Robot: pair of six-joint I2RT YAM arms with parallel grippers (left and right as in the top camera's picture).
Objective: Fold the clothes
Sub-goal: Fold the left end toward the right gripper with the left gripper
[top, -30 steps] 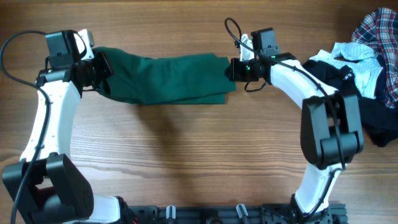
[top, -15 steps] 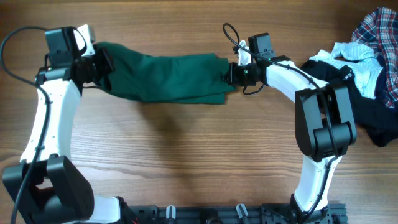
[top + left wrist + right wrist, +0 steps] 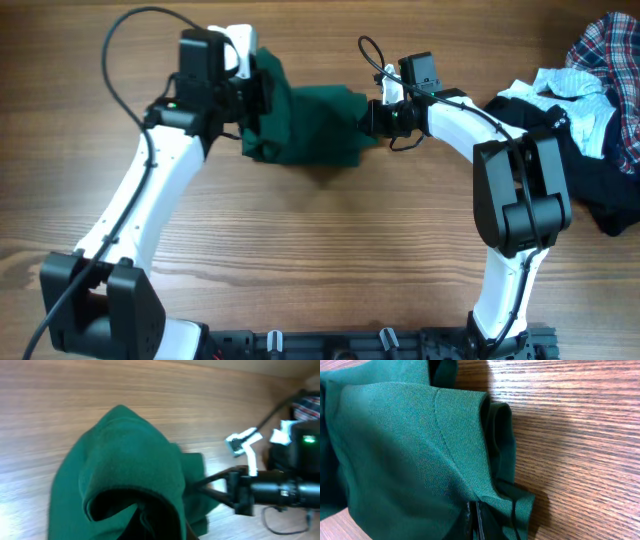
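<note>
I will next carry the raised end in my left gripper over the garment's flat part (image 3: 322, 120) (image 3: 193, 469) and let go of it there, because that part lies to the gripper's right in the overhead view.
The dark green garment (image 3: 315, 128) lies bunched at the table's far middle, folded over on itself. My left gripper (image 3: 258, 98) is shut on the garment's left end, which it holds above the rest. In the left wrist view the green garment (image 3: 125, 460) drapes over and hides the fingers. My right gripper (image 3: 372, 118) is shut on the right edge. In the right wrist view its jaws (image 3: 475, 521) pinch a fold of the green cloth (image 3: 395, 445). The other clothes lie piled at the right: a plaid shirt (image 3: 610, 40), a white piece (image 3: 572, 92) and a black one (image 3: 610, 195).
Bare wooden tabletop (image 3: 320, 240) stretches in front of the garment. The right arm's black wrist and cable (image 3: 280, 491) sit close beside the green cloth in the left wrist view. The pile of clothes runs off the table's right edge.
My left gripper has swung far to the right with the garment's left end, doubling the cloth over towards the right gripper. The right gripper has stayed in place, still shut.
</note>
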